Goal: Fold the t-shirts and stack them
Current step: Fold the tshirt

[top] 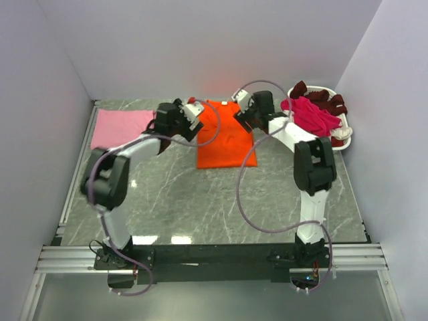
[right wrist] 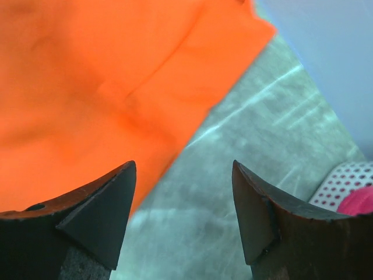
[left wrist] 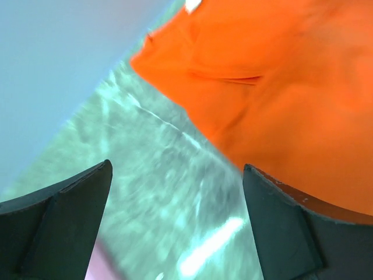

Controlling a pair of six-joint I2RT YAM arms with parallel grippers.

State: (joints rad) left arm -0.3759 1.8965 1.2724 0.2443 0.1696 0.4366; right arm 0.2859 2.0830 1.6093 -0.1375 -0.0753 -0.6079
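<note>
The orange t-shirt isn't fully folded yet, and my left gripper will next move back and down onto the near hem's corner on the pink t-shirt's side.
A bright orange t-shirt lies spread flat at the back middle of the table. My left gripper hangs over its left top corner, open and holding nothing. In the left wrist view the left gripper shows bare table between its fingers, with the orange t-shirt off to the right. My right gripper is over the shirt's right top corner, also open. In the right wrist view the right gripper frames table, with the orange t-shirt to its left. A folded light pink t-shirt lies at the back left.
A white plastic basket stands at the back right, holding a magenta shirt and a dark maroon one. Its perforated wall shows in the right wrist view. White walls close the table on three sides.
</note>
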